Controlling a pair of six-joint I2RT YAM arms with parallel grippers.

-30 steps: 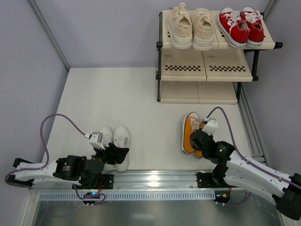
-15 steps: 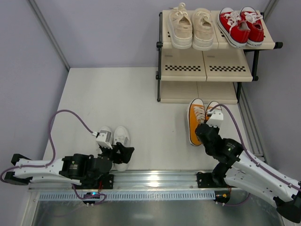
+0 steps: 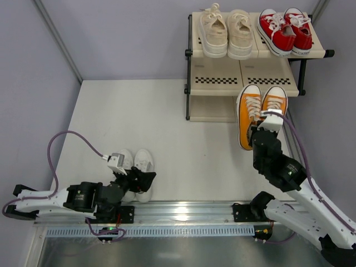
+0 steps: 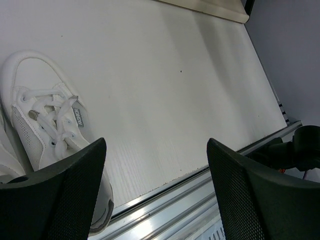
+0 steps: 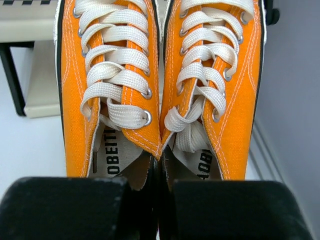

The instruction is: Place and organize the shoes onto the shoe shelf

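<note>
The place below the red pair is empty, so next I should move my right gripper outward over the middle level's half [image 3: 267, 72] there and release the sneakers.
My right gripper [image 3: 262, 132] is shut on the pair of orange-yellow sneakers [image 3: 260, 108], pinching their inner collars together [image 5: 160, 150]. It holds them lifted, toes toward the shoe shelf [image 3: 245, 78], just in front of its middle tier. The cream-beige pair [image 3: 227, 32] and the red pair [image 3: 286, 29] sit on the top tier. The white pair [image 3: 136, 169] lies on the table at the near left. My left gripper [image 3: 142, 181] is open, its left finger over the right white shoe's heel [image 4: 50, 130].
A metal rail [image 3: 183, 211] runs along the table's near edge. Grey walls close the left, back and right sides. A black shelf leg [image 5: 11, 75] stands left of the held shoes.
My right gripper has lifted the orange-yellow pair off the table and carried it up and to the right, toward the shelf. The left arm shifted slightly near the white shoes.
</note>
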